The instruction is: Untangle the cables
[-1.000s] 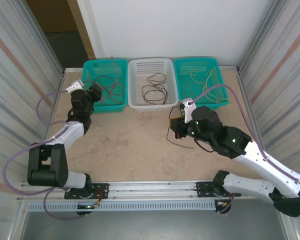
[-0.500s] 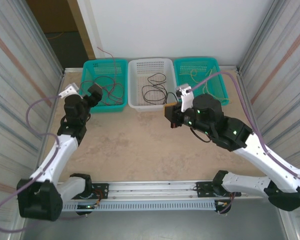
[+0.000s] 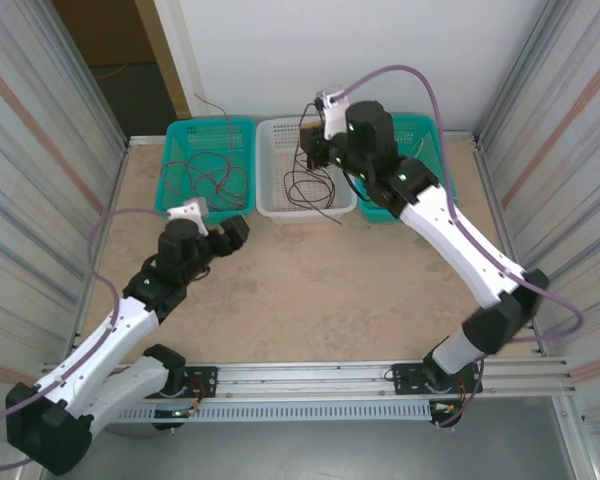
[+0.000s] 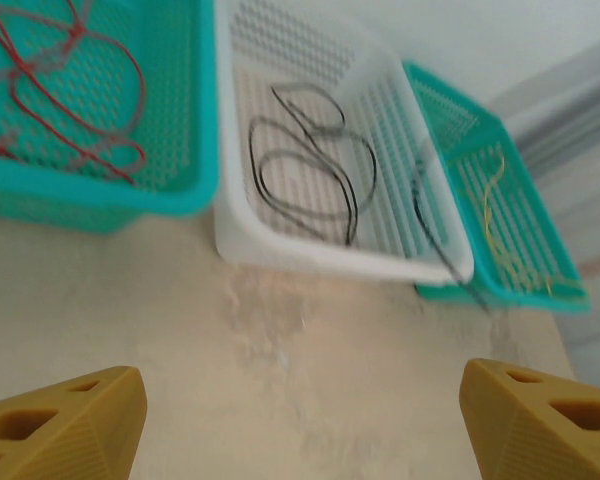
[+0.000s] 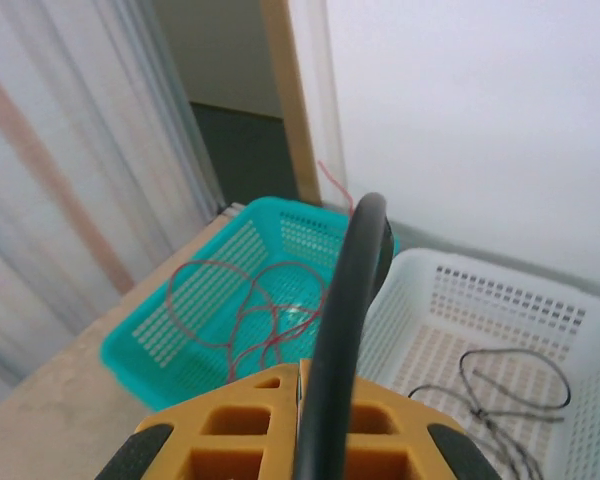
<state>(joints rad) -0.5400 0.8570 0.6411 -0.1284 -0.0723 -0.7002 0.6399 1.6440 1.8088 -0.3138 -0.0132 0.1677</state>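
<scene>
The right gripper brings the black cable down into the white basket next and releases it there, since more black cable lies coiled inside.
My right gripper hangs above the white basket, shut on a black cable that runs up between its yellow fingers. That cable's free end drapes over the white basket's front wall. More black cables lie coiled inside this basket. Red cables lie in the left teal basket, and a yellow cable lies in the right teal basket. My left gripper is open low over the bare table in front of the baskets, nothing between its fingers.
The three baskets stand in a row against the back wall. Corrugated side walls close in the table on the left and right. A metal rail runs along the near edge by the arm bases.
My right arm rose from the table and reached back over the white basket, carrying the black cable. My left arm drew back from the left teal basket to the table, jaws wider.
</scene>
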